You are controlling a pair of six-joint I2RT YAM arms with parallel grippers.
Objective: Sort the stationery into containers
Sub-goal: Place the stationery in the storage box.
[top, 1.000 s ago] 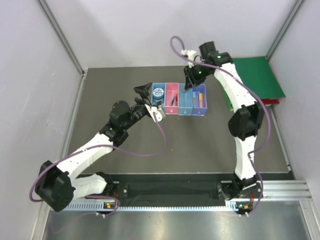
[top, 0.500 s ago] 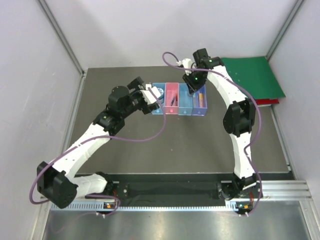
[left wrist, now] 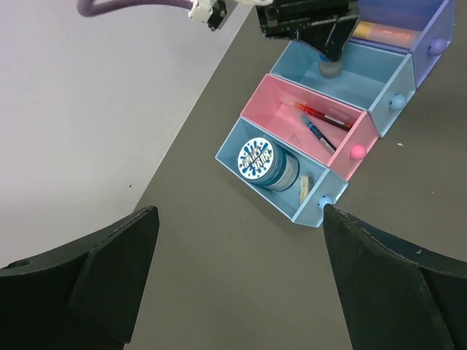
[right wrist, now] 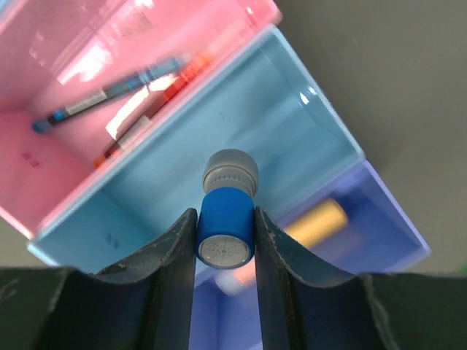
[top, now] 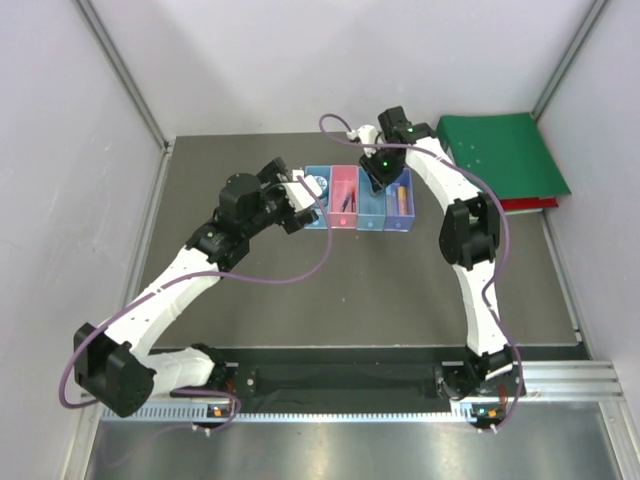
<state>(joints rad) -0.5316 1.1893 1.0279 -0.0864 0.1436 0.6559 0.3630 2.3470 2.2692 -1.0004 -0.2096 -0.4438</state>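
The small blue cylinder (right wrist: pixel 226 230) should go inside the light-blue bin, because that bin is empty. My right gripper will next go down slightly toward the pink bin's side, then let go of the cylinder inside the light-blue bin.
Four containers stand in a row: blue bin (left wrist: pixel 232 152), pink bin (left wrist: pixel 271 93), light-blue bin (left wrist: pixel 368 79) and purple bin (left wrist: pixel 430 29). A round blue tub (left wrist: pixel 259 160) and a tan eraser (left wrist: pixel 305 186) lie in the blue bin. Red and dark pens (left wrist: pixel 321 120) lie in the pink one, and an orange-yellow highlighter (right wrist: pixel 315 221) in the purple one. My right gripper (right wrist: pixel 226 217) is shut on a small blue cylinder (right wrist: pixel 226 230) with a grey cap, held over the light-blue bin (right wrist: pixel 292 131). My left gripper (left wrist: pixel 241 251) is open over bare table, just short of the blue bin.
Green binders (top: pixel 505 155) lie at the back right with a red edge (top: pixel 530 204) showing beneath. Grey walls close in the table at the back and on both sides. A purple cable (top: pixel 335 125) loops above the right wrist.
The right gripper has lowered the blue cylinder over the light-blue bin. The left gripper has drawn back from the blue bin and then stayed still.
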